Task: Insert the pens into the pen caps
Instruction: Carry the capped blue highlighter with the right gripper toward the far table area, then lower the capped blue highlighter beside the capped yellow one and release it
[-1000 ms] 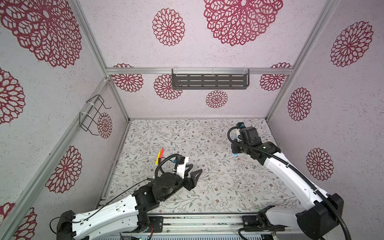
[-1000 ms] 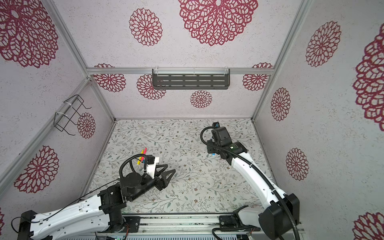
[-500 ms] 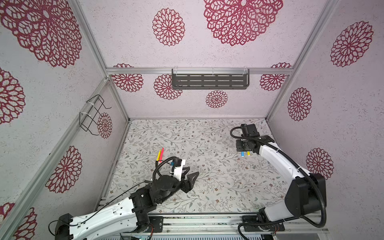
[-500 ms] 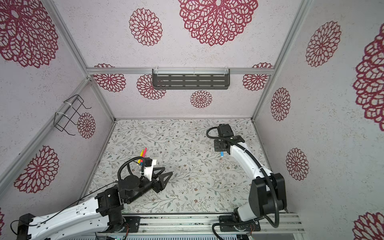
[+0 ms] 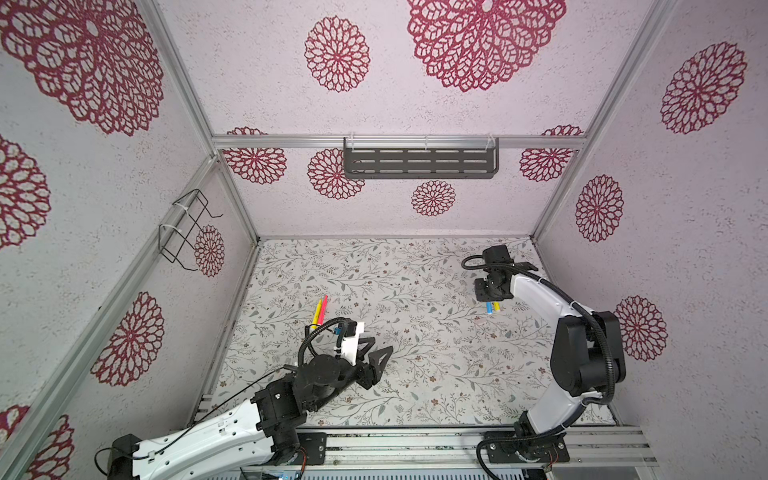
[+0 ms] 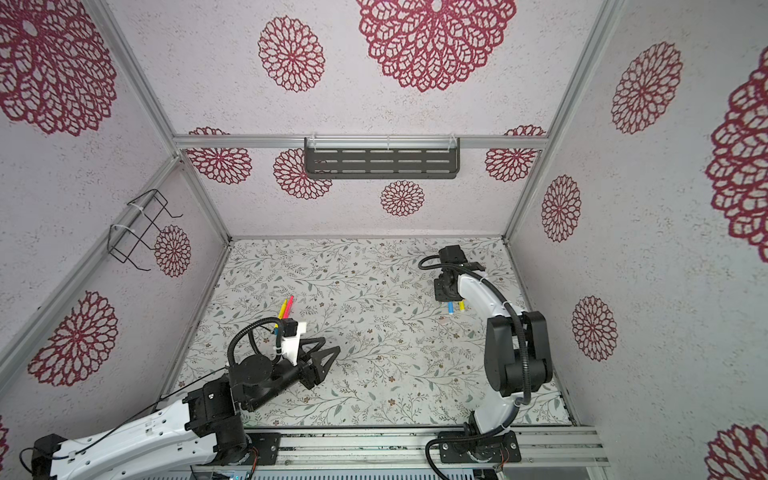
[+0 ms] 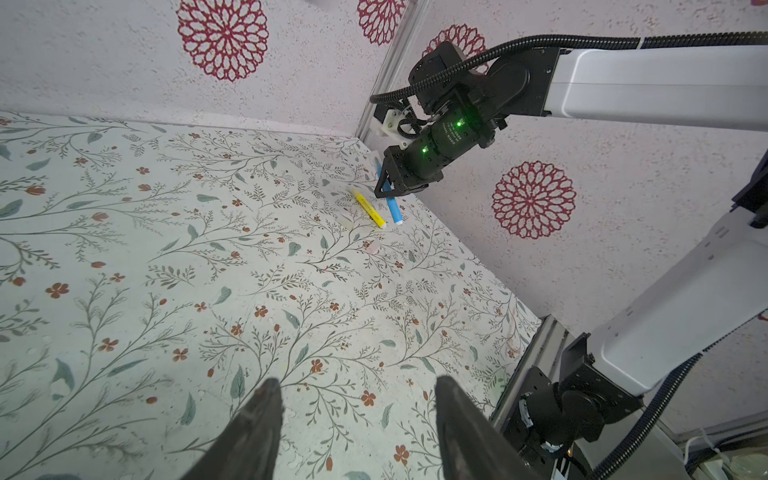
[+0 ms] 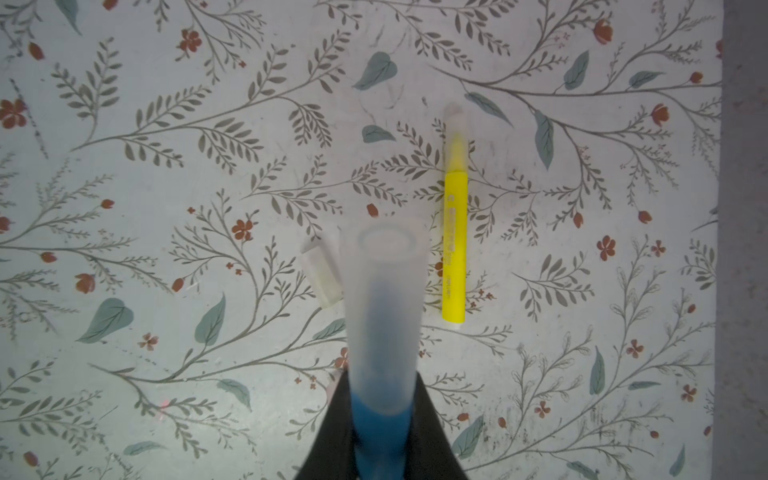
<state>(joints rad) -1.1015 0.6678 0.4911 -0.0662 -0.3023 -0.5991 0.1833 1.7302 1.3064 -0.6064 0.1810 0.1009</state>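
Observation:
The blue pen (image 8: 380, 432) in my right gripper should next go down to the tabletop beside the yellow pen and be released, as that spot is below my gripper.
My right gripper (image 5: 491, 296) is shut on a blue pen (image 8: 380, 432) whose front end sits inside a translucent pen cap (image 8: 388, 291). In the left wrist view the blue pen (image 7: 392, 205) slants down to the table beside a capped yellow pen (image 7: 368, 209), also seen in the right wrist view as the yellow pen (image 8: 454, 245). A loose clear cap (image 8: 322, 270) lies on its other side. A yellow and a red-pink pen (image 5: 320, 309) lie by the left arm, partly hidden. My left gripper (image 5: 376, 357) hovers open and empty; its fingers (image 7: 266, 399) frame bare table.
The floral table (image 5: 415, 374) is boxed in by patterned walls. The right wall (image 8: 744, 249) is close to the yellow pen. A dark shelf (image 5: 419, 163) hangs on the back wall and a wire rack (image 5: 185, 228) on the left wall. A metal rail (image 5: 415, 442) runs along the front.
The right arm folded back and its gripper carried the blue pen rightward, down beside the yellow pen. The left gripper drew back slightly toward the front.

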